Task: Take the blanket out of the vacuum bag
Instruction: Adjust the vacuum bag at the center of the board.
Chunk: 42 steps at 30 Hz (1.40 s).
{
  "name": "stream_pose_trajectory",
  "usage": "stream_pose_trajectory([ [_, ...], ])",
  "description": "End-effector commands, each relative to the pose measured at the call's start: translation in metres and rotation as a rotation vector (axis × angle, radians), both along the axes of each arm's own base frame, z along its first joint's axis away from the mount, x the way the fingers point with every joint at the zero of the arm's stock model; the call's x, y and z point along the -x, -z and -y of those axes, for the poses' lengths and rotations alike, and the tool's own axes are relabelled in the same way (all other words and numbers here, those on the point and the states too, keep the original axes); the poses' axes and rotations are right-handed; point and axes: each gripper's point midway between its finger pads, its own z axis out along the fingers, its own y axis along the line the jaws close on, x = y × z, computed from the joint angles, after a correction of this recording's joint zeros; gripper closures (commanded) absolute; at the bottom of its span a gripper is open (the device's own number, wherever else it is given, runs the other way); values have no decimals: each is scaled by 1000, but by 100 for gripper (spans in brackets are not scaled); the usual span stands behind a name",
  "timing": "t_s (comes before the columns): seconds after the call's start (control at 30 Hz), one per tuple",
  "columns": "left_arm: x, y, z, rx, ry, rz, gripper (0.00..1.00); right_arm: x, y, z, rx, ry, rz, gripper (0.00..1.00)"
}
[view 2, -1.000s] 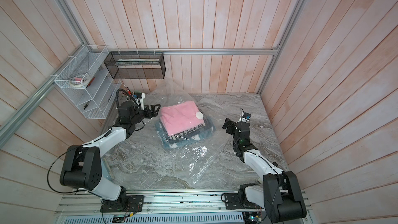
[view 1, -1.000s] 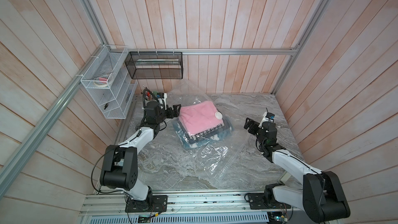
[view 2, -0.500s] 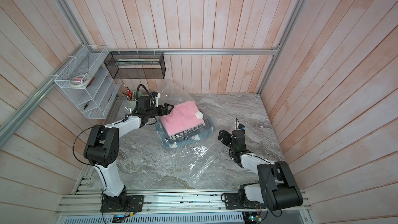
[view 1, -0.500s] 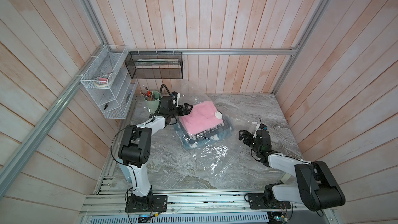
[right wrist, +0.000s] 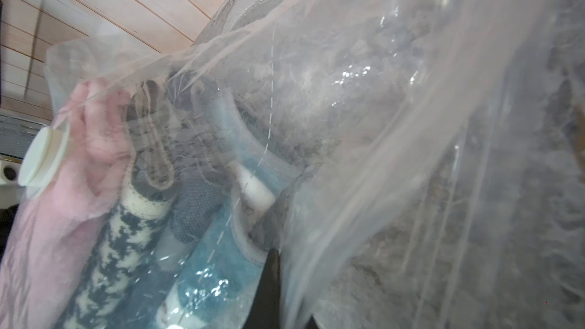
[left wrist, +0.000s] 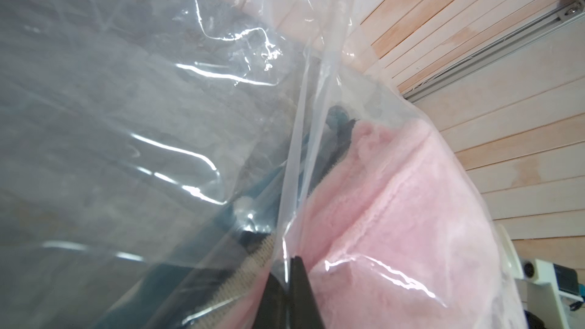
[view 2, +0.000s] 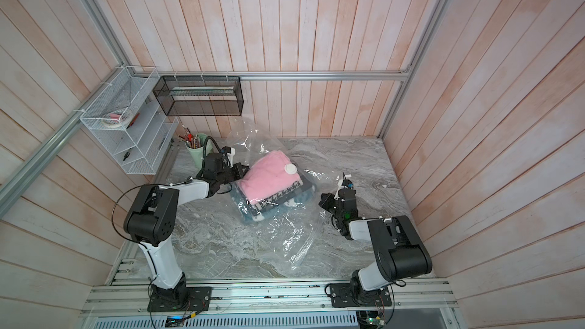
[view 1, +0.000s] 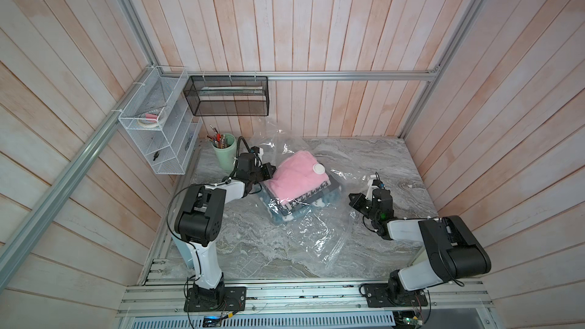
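The loose film is bunched low, so my right gripper should lift it outward and up toward the bare marble at the back, then let go of it.
The clear, crinkly vacuum bag (view 1: 316, 238) (view 2: 297, 242) lies across the marble table. Inside it sits a folded stack with the pink blanket (view 1: 294, 178) (view 2: 266, 175) on top, over a houndstooth fabric and a blue one. The round white valve cap (view 1: 318, 169) (right wrist: 42, 156) rests on the pink blanket. My left gripper (view 1: 267, 170) (left wrist: 289, 267) is at the stack's left side, shut on a fold of the bag's plastic. My right gripper (view 1: 354, 199) (right wrist: 281, 267) is low at the bag's right side, shut on the loose film there.
A green cup of pens (view 1: 224, 153) stands at the back left, close behind my left wrist. A white wire shelf (view 1: 155, 140) and a black mesh basket (view 1: 228, 96) hang on the walls. Bare marble table (view 1: 364, 159) lies at the back right.
Both grippers were open and apart from the bag. The left has swung in to the bag's left side, the right has come in low to its right edge, and both have shut on plastic.
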Motion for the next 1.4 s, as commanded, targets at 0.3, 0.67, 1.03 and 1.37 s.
stream_pose_trajectory([
  [0.3, 121, -1, -43, -239, -255, -92, 100, -47, -51, -66, -170, -255, 230, 100],
  [0.67, 128, -44, -126, -528, -540, 74, 100, -61, -91, -170, -343, -505, 368, 100],
  [1.03, 99, -103, -116, -498, -462, 263, 50, -45, -122, -156, -196, -509, 409, 61],
  [1.37, 112, -140, -37, -361, -191, 314, 38, -41, -114, -50, 275, -215, 219, 52],
])
